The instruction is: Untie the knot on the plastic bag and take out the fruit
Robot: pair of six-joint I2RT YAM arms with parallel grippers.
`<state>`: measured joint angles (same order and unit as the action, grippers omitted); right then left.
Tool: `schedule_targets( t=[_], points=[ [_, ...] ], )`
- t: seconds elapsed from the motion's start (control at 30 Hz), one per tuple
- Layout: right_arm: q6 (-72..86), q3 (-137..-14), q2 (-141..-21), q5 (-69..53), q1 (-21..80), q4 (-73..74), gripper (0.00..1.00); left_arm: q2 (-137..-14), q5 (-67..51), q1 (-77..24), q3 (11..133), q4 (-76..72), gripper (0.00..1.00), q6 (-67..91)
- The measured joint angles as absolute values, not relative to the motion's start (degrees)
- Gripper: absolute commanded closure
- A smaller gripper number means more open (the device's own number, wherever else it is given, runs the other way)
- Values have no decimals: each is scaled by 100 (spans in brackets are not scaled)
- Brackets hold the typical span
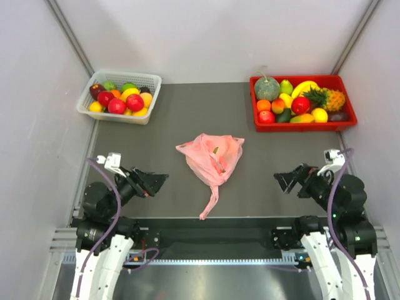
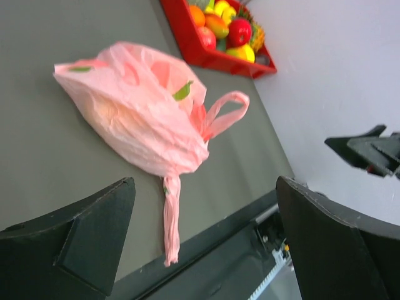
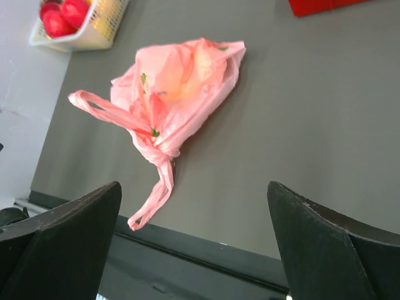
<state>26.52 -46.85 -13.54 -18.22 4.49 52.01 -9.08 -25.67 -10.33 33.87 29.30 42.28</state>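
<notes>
The bag's loose side faces the robot's open right gripper, so the right gripper will next come down onto that side's fold beyond the knot (image 1: pixel 214 183).
The pink plastic bag (image 1: pixel 211 156) lies on the dark table between the arms. Its knot (image 1: pixel 214 183) is at the near end, with a twisted tail (image 1: pixel 207 206) trailing toward the front edge. The knot shows in the left wrist view (image 2: pixel 170 178) and the right wrist view (image 3: pixel 161 155). One handle loop (image 2: pixel 228 109) sticks out free. The fruit is inside the bag, seen only as a faint yellowish shape (image 3: pixel 181 81) through the plastic. My left gripper (image 1: pixel 155 181) is open and empty, left of the bag. My right gripper (image 1: pixel 286 181) is open and empty, right of it.
A white basket (image 1: pixel 125 74) of fruit stands at the back left. A red tray (image 1: pixel 300 127) of fruit stands at the back right. The bag's tail ends near the table's black front edge (image 1: pixel 212 220). Grey walls close in both sides.
</notes>
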Motion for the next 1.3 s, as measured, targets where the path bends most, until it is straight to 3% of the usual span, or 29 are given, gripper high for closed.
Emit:
schedule_targets(
  t=[0.27, 0.6, 0.97, 1.3],
  points=[
    [2777, -3728, -2204, -1933, 449, 4377, 0, -1118, -2998, -1061, 3098, 3109, 1, 4141],
    [3470, -2685, -3861, -2193, 556, 2154, 0, -1841, -3251, -1061, 3083, 3144, 1, 4010],
    [5024, -2628, -6991, -1734, 2250, -915, 0, -2355, -3030, -1063, 3118, 3218, 1, 3916],
    [6829, -2220, -8296, -1310, 2637, -3592, 0, -2838, -2670, -1175, 3288, 3422, 1, 3787]
  ],
)
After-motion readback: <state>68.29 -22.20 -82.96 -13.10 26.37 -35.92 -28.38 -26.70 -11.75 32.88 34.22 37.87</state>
